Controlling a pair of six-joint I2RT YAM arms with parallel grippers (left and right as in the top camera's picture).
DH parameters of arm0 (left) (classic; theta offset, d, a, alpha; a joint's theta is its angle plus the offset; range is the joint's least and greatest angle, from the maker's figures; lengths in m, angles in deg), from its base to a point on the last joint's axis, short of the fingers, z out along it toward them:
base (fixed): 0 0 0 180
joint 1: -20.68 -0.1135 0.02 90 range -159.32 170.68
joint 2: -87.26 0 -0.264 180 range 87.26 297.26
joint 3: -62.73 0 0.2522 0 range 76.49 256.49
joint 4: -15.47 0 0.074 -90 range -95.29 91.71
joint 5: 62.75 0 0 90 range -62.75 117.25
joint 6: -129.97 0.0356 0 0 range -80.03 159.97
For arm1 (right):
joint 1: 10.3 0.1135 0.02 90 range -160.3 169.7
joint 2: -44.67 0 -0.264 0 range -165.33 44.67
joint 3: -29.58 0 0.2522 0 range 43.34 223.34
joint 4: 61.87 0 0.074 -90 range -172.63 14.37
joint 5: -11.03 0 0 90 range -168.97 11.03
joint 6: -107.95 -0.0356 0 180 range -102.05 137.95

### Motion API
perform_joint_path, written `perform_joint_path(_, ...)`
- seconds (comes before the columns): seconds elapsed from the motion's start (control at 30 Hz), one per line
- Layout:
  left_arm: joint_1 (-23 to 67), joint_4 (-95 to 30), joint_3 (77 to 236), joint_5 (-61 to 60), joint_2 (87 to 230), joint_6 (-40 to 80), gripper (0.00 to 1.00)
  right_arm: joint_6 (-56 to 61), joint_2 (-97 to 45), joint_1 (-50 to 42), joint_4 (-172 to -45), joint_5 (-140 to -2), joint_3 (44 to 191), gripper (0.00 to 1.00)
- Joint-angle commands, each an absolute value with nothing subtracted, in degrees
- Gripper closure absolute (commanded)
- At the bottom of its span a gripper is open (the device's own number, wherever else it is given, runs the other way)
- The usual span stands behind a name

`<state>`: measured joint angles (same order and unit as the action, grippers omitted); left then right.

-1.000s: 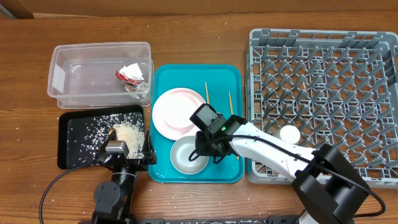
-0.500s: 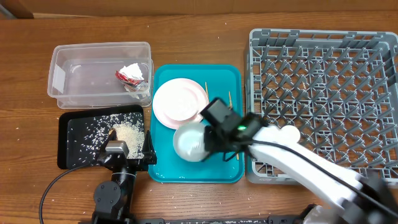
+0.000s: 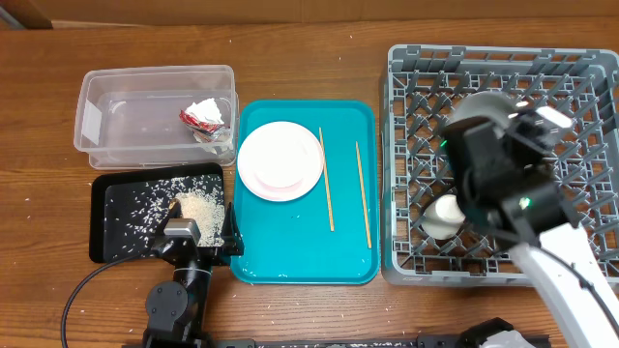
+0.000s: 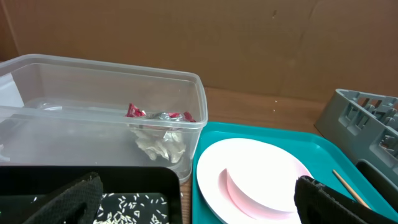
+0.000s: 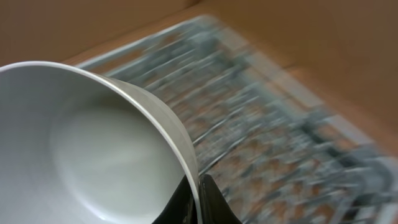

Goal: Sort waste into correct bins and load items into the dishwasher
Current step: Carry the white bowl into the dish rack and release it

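Note:
My right gripper tilts the bowl [image 3: 476,104] next and brings it down onto the rack's wires just outward of the white cup, since the cup already takes the nearer pegs.
My right gripper [image 3: 486,124] is shut on the rim of the pale bowl [image 3: 476,104] and holds it above the grey dish rack [image 3: 580,97]. In the right wrist view the fingertips pinch the bowl [image 5: 93,149] at its edge, my gripper [image 5: 198,200] over the blurred rack [image 5: 273,130]. A small white cup [image 3: 446,215] sits in the rack. The pink plate [image 3: 280,159] and two chopsticks [image 3: 326,179] lie on the teal tray [image 3: 290,246]. My left gripper [image 3: 196,238] is open and empty; in the left wrist view it [image 4: 199,208] hangs low between black tray and plate [image 4: 261,177].
The clear tub [image 3: 126,121] holds the white tissue and red-and-silver wrapper [image 3: 205,116]. The black tray [image 3: 100,227] holds scattered rice and a rice pile [image 3: 198,206]. The tub [image 4: 99,106] and the rack's corner [image 4: 367,118] show in the left wrist view.
My right gripper has lifted the bowl off the teal tray and carried it right, over the dish rack. The chopsticks are now uncovered. The left arm has not moved.

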<state>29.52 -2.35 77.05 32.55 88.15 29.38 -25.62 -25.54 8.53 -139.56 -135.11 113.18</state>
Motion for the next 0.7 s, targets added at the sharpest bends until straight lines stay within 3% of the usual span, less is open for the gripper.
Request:
perform_joint_path(0.0,29.06,-2.17,76.77,32.07,87.52,28.62,0.00,-21.06,-30.20,2.71,-137.59,-147.72,113.71,0.96)
perform_joint_path(0.2,29.06,-2.17,76.77,32.09,87.52,28.62,0.00,-17.41,-40.36,0.20,-135.73,-149.34,113.71,0.96)
perform_joint_path(0.67,29.06,-2.17,76.77,32.07,87.54,28.62,0.00,-14.59,-54.94,5.47,-135.88,-153.45,113.71,0.96)
